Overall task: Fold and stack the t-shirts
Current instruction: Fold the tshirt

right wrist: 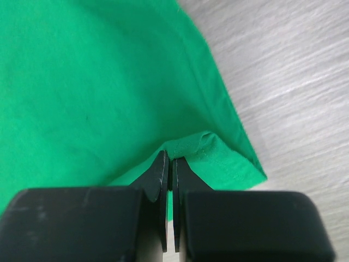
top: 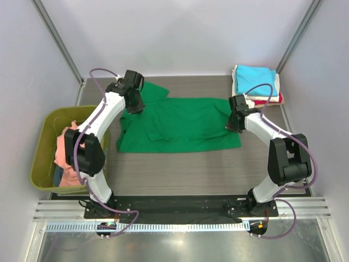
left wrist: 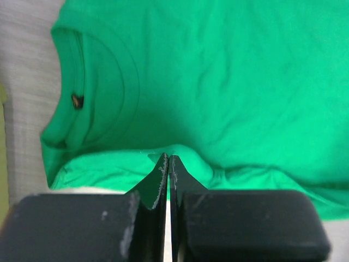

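I need to move my right gripper slightly outward toward the folded stack next and let go of the pinched fold (top: pixel 230 129) (right wrist: pixel 178 152) there. The green t-shirt's near edge still runs slanted.
A bright green t-shirt (top: pixel 180 126) lies spread across the middle of the table, collar to the left. My left gripper (top: pixel 136 106) is shut on a pinched fold of the green t-shirt (left wrist: pixel 229 82) near the collar and shoulder; its tips (left wrist: pixel 167 158) meet on the cloth. My right gripper (top: pixel 235 126) is shut on the hem corner of the green t-shirt (right wrist: pixel 82 82), the fabric bunched at its tips (right wrist: pixel 169 157). Folded t-shirts (top: pixel 256 84), cyan on top of cream and red, are stacked at the back right. Salmon-pink and dark t-shirts (top: pixel 66 158) sit in the tub.
An olive-green plastic tub (top: pixel 44 144) stands at the left edge of the table beside the left arm. The grey wood-grain tabletop (top: pixel 191 172) shows in front of the shirt. White walls close in the back and sides.
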{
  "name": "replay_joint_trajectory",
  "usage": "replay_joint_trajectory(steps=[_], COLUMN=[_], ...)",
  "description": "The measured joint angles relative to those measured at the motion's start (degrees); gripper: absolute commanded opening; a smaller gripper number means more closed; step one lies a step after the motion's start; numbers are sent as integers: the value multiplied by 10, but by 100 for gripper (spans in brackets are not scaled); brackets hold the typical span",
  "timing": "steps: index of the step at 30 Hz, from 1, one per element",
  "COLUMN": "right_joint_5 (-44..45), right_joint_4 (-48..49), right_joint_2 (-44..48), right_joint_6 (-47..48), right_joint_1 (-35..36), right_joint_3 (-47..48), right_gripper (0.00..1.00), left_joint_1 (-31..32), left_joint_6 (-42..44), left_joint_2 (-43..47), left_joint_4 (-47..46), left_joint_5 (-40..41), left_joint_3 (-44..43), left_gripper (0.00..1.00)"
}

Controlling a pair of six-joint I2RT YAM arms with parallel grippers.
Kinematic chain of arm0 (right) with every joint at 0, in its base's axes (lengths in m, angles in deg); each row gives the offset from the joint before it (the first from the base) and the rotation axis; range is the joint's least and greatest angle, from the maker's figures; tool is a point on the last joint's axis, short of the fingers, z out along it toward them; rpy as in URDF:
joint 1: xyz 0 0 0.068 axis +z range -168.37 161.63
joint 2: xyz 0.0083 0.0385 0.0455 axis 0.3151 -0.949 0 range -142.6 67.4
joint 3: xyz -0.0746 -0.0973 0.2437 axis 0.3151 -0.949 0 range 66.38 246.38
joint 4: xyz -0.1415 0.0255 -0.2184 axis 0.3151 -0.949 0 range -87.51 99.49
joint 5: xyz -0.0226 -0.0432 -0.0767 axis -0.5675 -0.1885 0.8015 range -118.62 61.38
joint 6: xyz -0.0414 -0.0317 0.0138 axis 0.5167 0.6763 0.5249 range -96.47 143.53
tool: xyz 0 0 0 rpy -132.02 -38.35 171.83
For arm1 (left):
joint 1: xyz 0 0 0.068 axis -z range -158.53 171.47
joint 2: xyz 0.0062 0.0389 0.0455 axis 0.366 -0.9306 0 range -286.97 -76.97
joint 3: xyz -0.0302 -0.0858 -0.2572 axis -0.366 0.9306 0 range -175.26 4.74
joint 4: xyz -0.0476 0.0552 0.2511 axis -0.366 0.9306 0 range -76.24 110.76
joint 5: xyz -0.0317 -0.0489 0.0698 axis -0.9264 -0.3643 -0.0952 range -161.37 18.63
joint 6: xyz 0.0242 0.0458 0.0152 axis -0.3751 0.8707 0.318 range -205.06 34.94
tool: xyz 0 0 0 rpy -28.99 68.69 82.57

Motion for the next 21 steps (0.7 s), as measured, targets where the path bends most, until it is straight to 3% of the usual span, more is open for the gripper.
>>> replay_joint_trajectory(steps=[11, 21], right_joint_5=[-12, -19], right_joint_4=[10, 21], right_joint_2=[-52, -52], right_joint_6=[6, 6], right_joint_1=[-37, -47], right_joint_3=[20, 19], right_gripper=[1, 1], left_joint_1=[-29, -35], left_joint_6=[13, 15], left_joint_2=[-145, -121], left_joint_4=[57, 64], left_joint_5=[22, 50], left_joint_3=[-157, -126], left_gripper=[0, 0])
